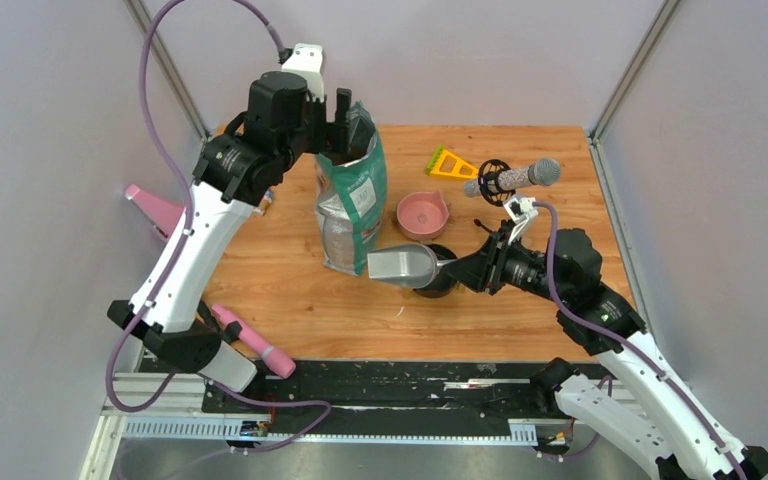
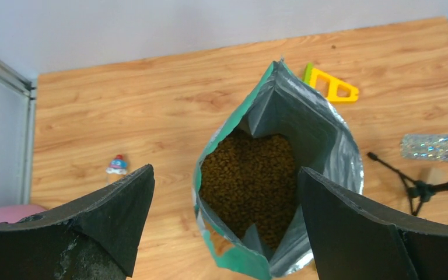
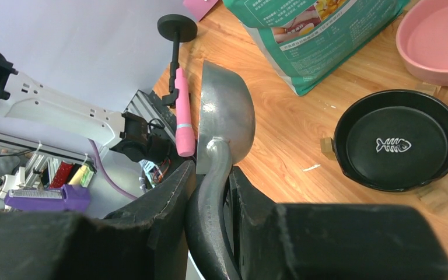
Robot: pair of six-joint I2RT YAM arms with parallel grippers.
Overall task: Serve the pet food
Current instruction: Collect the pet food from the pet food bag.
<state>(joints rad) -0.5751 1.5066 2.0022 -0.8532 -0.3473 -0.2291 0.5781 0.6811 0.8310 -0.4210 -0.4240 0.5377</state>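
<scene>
The bag's rim is still free between the left gripper's open fingers, so the gripper needs to lower and turn onto the teal edge facing the toy figure [image 1: 323,159] next.
The pet food [image 2: 248,181] is a brown heap of kibble inside the open teal-green and white bag [image 1: 352,200], which stands upright mid-table. My left gripper [image 1: 328,112] hovers open above the bag's mouth. In the left wrist view its fingers [image 2: 116,216] straddle the bag's near rim without touching it. My right gripper [image 3: 213,175] is shut on the handle of the grey scoop [image 3: 224,111]. The scoop [image 1: 403,264] hangs tilted just right of the bag's foot, over the black bowl [image 1: 442,280]. No kibble shows in the scoop. The black bowl [image 3: 398,140] is empty.
A pink bowl [image 1: 422,213] sits behind the black one, right of the bag. A yellow triangle [image 1: 450,163] and a microphone on a small stand [image 1: 510,178] lie at the back right. A small toy figure [image 2: 116,164] lies left of the bag. Pink objects sit at the left edge [image 1: 153,208] and near front [image 1: 255,340].
</scene>
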